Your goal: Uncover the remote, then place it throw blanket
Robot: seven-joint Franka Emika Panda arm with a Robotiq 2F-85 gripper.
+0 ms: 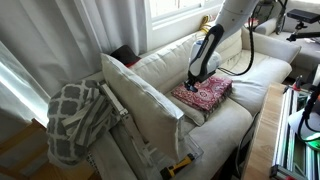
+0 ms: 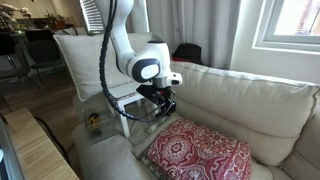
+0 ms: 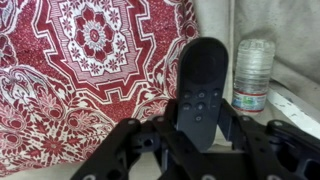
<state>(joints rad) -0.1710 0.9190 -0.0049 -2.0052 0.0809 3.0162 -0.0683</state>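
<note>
I should next shift my gripper down and to the left in the wrist view, to the red cloth's side by the bottle, then lower and release the remote [image 3: 205, 85] there.
A black remote [image 3: 205, 85] stands upright between my gripper's fingers [image 3: 200, 125] in the wrist view, its lower end clamped. A red patterned cloth [image 3: 80, 70] lies on the sofa seat just beside it. In both exterior views my gripper [image 1: 193, 76] [image 2: 162, 100] hangs just above the seat at the edge of the red cloth [image 1: 202, 93] [image 2: 200, 150]. A grey and white patterned throw blanket [image 1: 75, 120] is draped over the sofa's arm, well away from the gripper.
A clear water bottle [image 3: 253, 72] lies on the seat right next to the remote. A large white pillow [image 1: 140, 95] leans between the red cloth and the throw blanket. A small yellow and black object [image 1: 180, 163] lies at the seat's front edge.
</note>
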